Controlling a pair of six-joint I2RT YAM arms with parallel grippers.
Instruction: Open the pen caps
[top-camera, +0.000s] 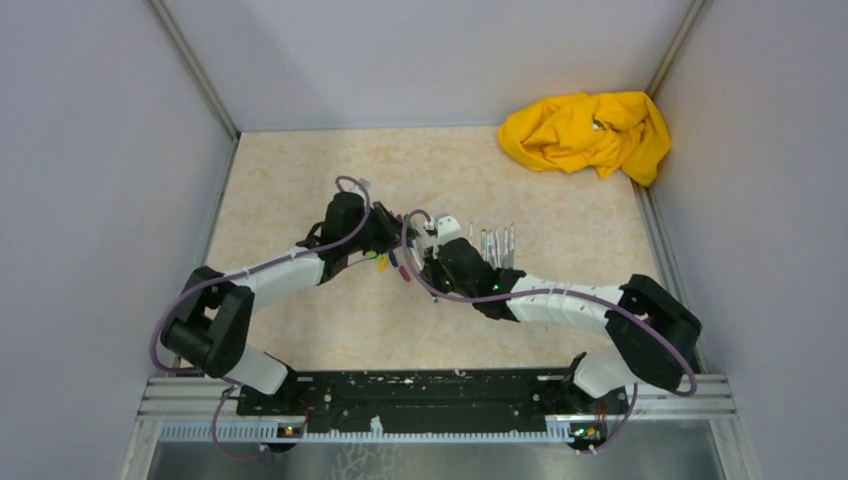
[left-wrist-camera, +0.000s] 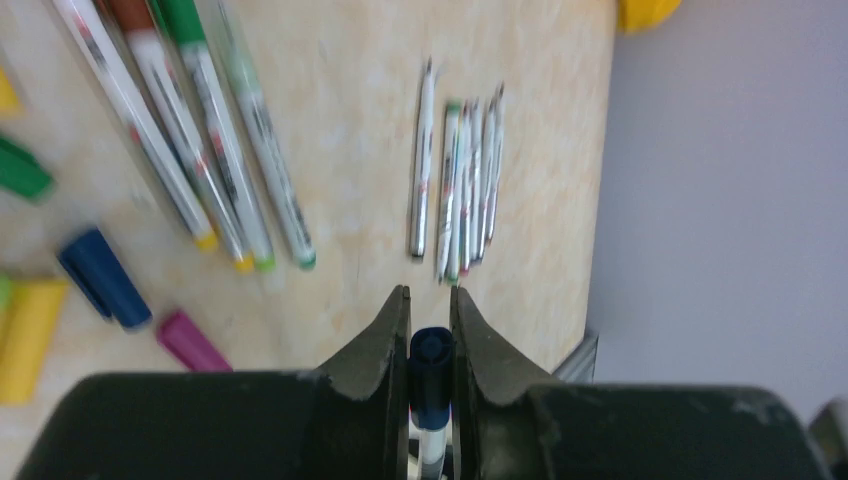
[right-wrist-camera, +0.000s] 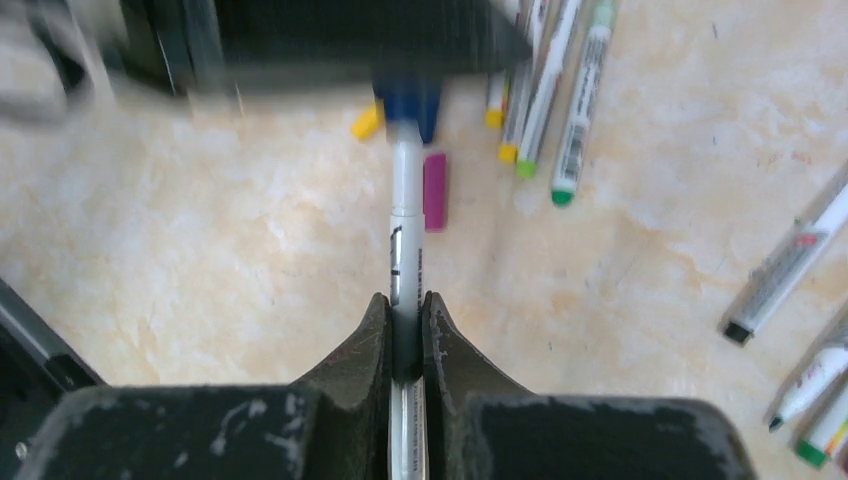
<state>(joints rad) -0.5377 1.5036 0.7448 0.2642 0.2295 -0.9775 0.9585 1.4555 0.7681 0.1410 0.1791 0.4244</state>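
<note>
The pen's grey-white body should come away from the blue cap next, drawn by my right gripper. Then it should go down into the gap beside the lone pen.
My left gripper is shut on the dark blue cap of one pen. My right gripper is shut on that pen's grey-white barrel. The blue cap sits on the barrel's far end, inside the blurred left gripper. In the top view the two grippers meet at mid-table, holding the pen just above the surface. Loose caps lie below: blue, magenta, yellow, green. The magenta cap lies beside the held pen.
Several pens with yellow and green ends lie side by side on the left. A tight row of uncapped pens lies to the right. A crumpled yellow cloth sits in the far right corner. Grey walls enclose the table.
</note>
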